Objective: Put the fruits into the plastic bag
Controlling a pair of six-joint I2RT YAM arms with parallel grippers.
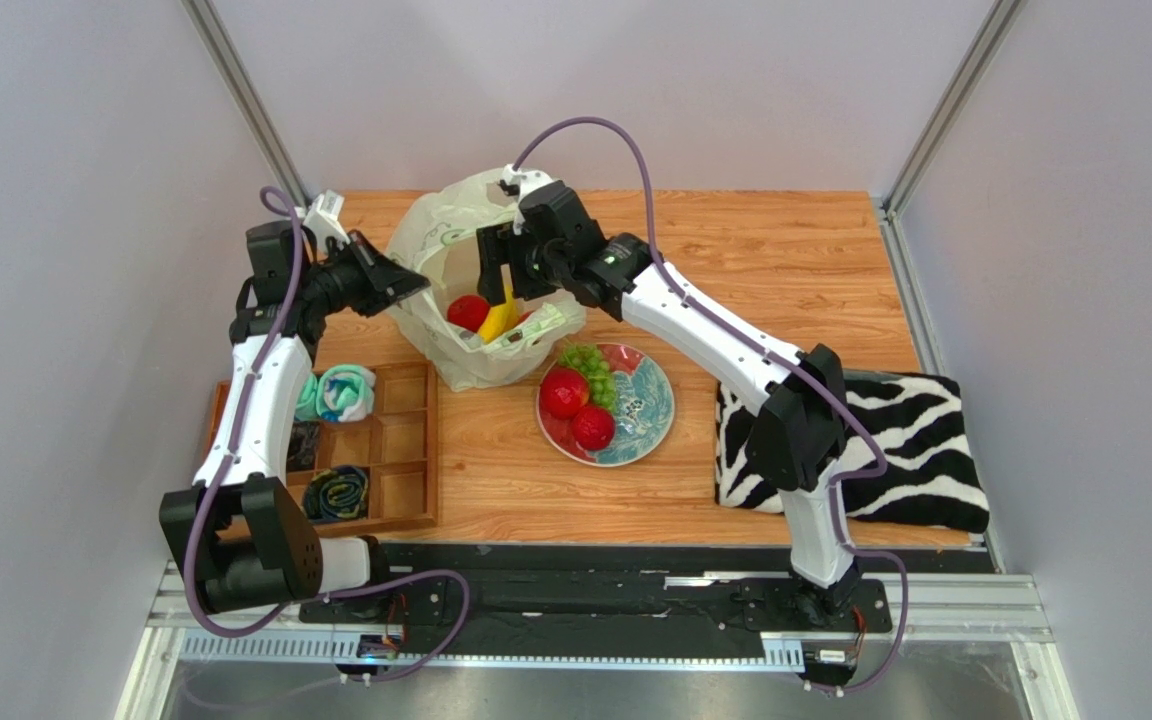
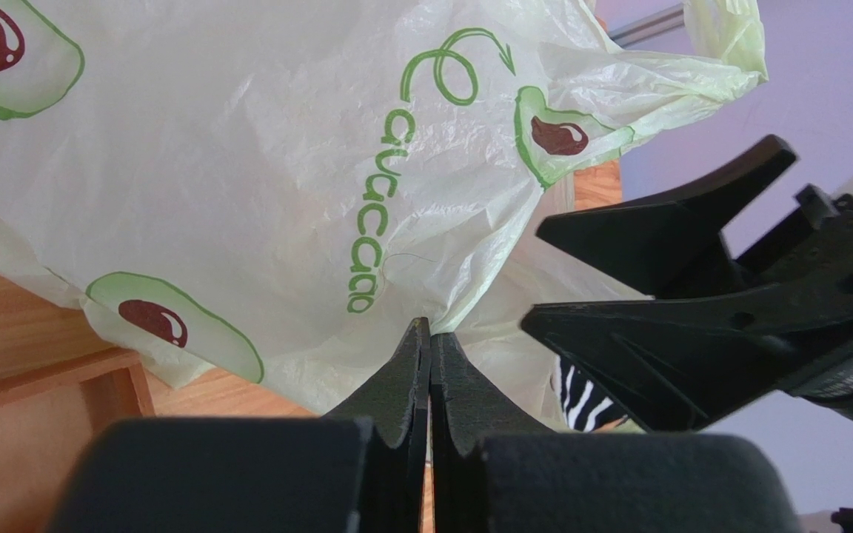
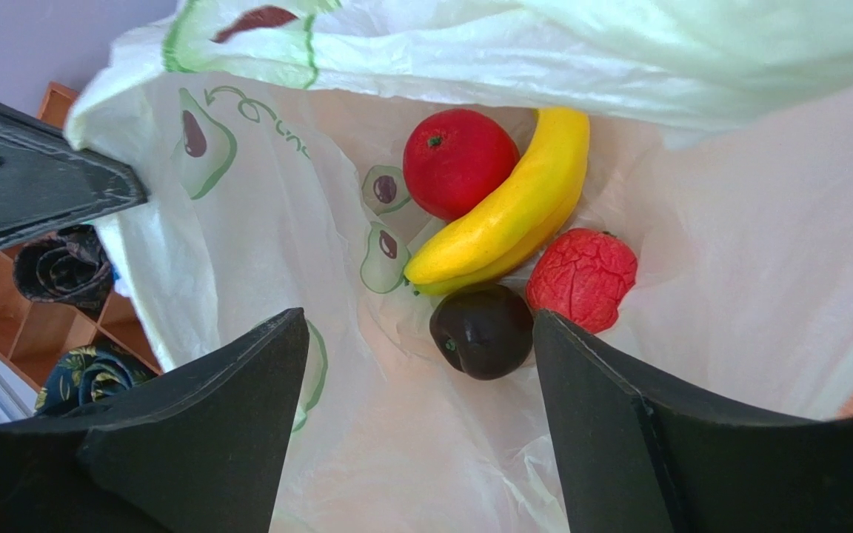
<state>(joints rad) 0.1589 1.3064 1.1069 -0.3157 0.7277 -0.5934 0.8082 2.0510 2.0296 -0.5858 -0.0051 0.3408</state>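
The robot's right gripper has to move back and down next, onto the near end of the green grapes [image 1: 587,365], which lie below and back of it and are still unbagged.
The pale yellow-green plastic bag [image 1: 444,225] stands open at the back of the table. My left gripper [image 1: 411,285] is shut on its left rim, the film pinched at the fingertips [image 2: 420,333]. Over the bag's mouth, my right gripper [image 3: 414,317] is open with nothing between its fingers. Inside the bag lie a yellow banana [image 3: 509,205], a smooth red fruit [image 3: 459,161], a wrinkled red fruit [image 3: 581,278] and a dark oval fruit [image 3: 483,331]. On the red-and-teal plate [image 1: 654,402] sit green grapes [image 1: 587,365] and two red fruits [image 1: 564,393] [image 1: 593,428].
A wooden compartment tray [image 1: 405,450] with rolled cloths [image 1: 342,393] lies at the left, below my left arm. A zebra-striped cloth [image 1: 905,435] covers the right edge of the table. The right gripper's fingers [image 2: 665,222] show beside the bag in the left wrist view.
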